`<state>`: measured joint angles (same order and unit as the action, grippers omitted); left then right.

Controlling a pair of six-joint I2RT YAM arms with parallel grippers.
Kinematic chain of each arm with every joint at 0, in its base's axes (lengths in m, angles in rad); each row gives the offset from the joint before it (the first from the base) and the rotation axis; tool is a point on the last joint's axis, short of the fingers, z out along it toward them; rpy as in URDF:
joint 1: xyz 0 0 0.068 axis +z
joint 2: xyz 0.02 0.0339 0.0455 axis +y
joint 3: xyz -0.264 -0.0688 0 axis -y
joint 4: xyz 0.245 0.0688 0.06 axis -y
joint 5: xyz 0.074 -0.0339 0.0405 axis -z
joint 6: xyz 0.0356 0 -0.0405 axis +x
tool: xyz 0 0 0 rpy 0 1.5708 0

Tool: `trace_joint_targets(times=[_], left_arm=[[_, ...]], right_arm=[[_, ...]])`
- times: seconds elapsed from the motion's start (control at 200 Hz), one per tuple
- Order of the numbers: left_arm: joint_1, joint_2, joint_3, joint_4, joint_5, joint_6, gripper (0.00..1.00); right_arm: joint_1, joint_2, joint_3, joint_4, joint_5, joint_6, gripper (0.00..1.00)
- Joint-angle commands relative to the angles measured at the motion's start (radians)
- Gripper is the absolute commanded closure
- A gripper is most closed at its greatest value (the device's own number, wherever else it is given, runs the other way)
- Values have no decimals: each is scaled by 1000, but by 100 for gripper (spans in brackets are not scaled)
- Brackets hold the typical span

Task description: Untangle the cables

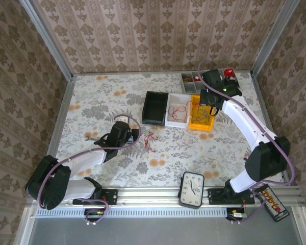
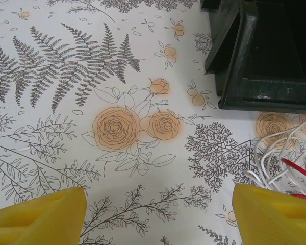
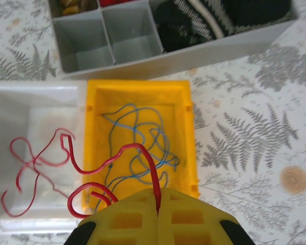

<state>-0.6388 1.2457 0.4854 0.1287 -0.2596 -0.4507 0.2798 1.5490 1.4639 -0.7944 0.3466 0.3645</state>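
I will next swing my right gripper toward the black bin, over the white bin (image 3: 20,92) below, then go down and release the red cable, since the white bin already holds red cables.
My right gripper (image 3: 157,204) is shut on a red cable (image 3: 143,158) and holds it above the yellow bin (image 3: 191,132), where blue cables (image 3: 143,138) lie. More red cables (image 3: 33,163) rest in the white bin (image 3: 20,92). A small pile of whitish and red cables (image 2: 285,163) lies on the table beside my left gripper (image 2: 158,214), which stands open over bare cloth with nothing between its fingers. In the top view the pile of cables (image 1: 150,138) sits right of the left gripper (image 1: 123,133), and the right gripper (image 1: 210,99) hovers over the yellow bin (image 1: 201,125).
A black bin (image 1: 155,108) stands left of the white bin (image 1: 177,113). A grey divided tray (image 1: 191,80) with small items sits at the back right. A clock (image 1: 192,190) lies at the near edge.
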Motion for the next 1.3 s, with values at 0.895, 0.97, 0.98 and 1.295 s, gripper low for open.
trace_joint_targets(times=[0.895, 0.97, 0.98, 1.295], left_arm=[[-12, -42, -10, -22, -17, -2, 25], [-14, -38, -4, -25, -16, 3, 25], [-15, -37, -4, -25, -15, 4, 25], [-24, -7, 22, -36, -8, 17, 25]], right_arm=[[222, 487, 261, 58, -65, -99, 100], [222, 515, 256, 55, -74, -83, 100], [222, 521, 255, 55, -74, -81, 100], [220, 635, 262, 60, -104, -38, 100]])
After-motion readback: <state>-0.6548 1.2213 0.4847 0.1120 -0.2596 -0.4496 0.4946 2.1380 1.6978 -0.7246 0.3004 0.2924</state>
